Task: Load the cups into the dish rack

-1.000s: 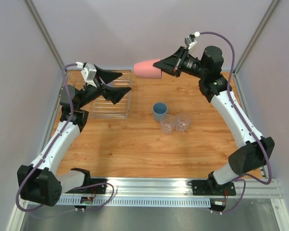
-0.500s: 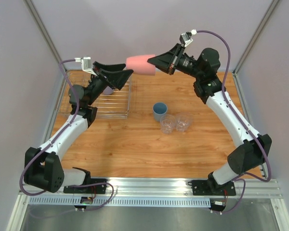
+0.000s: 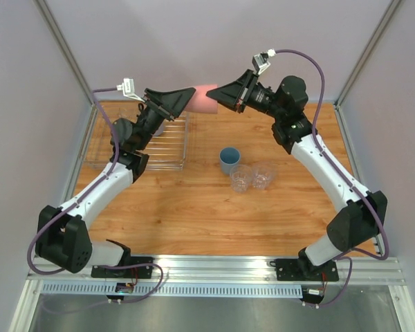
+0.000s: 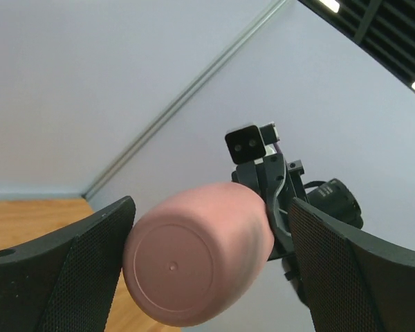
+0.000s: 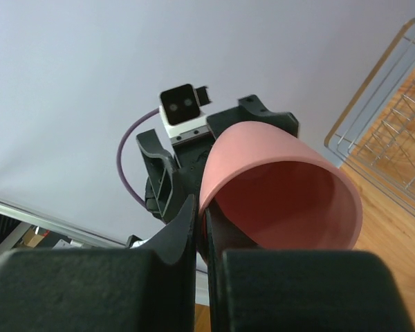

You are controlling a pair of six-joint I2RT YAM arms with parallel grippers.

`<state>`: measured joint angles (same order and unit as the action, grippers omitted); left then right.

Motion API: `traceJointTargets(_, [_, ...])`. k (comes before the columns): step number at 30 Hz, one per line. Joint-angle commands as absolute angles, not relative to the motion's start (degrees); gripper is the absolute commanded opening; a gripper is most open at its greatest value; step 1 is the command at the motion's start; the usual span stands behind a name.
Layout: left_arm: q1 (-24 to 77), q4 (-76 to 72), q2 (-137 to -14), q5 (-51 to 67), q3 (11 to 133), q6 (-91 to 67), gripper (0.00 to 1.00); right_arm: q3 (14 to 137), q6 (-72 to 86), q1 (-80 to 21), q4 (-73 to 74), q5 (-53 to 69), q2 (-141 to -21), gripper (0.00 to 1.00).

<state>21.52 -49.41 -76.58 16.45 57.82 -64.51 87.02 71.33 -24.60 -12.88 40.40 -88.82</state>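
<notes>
I will next turn my left gripper so that it squarely faces the pink cup's base point(image 3: 194, 100) point(image 4: 187, 266), and then I will close it.
The pink cup point(image 3: 206, 99) hangs on its side in the air above the table's far edge. My right gripper point(image 3: 219, 97) is shut on its rim, one finger inside and one outside point(image 5: 187, 228). My left gripper point(image 3: 185, 101) is open, its two fingers standing either side of the pink cup's base point(image 4: 187, 266); the near pad point(image 4: 90, 256) sits very close to the cup wall. The blue cup point(image 3: 229, 160) and two clear tumblers point(image 3: 241, 178) point(image 3: 263, 176) stand mid-table. The dish rack point(image 3: 169, 149) lies at the far left, below the left arm.
The rack's wire ribs and clear rim point(image 5: 394, 117) show at the right of the right wrist view. Pale walls with metal posts close in the back and sides. An aluminium rail point(image 3: 214, 266) runs along the near edge.
My left gripper has risen from over the rack and swung right, so its open fingers now flank the pink cup's base. The right gripper, still holding the cup, has shifted left.
</notes>
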Motion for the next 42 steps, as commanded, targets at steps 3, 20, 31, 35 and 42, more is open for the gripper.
traceJointTargets(3, [25.3,-40.6,-76.8,9.0,60.9,-76.6,1.0,86.8,71.6,-26.2,-20.6,36.1,-87.0,0.0])
traceJointTargets(20, [26.0,-28.6,-73.0,-2.5,63.5,-84.7,0.94,90.3,67.4,-27.3,-15.0,33.9,-86.9,0.0])
traceJointTargets(31, [26.3,-28.2,-72.7,-1.6,65.5,-79.0,0.68,92.3,67.2,-27.9,-10.3,33.8,-87.9,0.01])
traceJointTargets(35, [26.3,-27.1,-72.3,-1.6,65.6,-78.3,0.5,93.2,66.0,-28.0,-8.4,34.5,-88.3,0.01])
traceJointTargets(42, [26.3,-27.7,-72.0,-3.4,64.3,-78.1,0.42,96.7,62.5,-28.0,-0.6,34.7,-88.9,0.24])
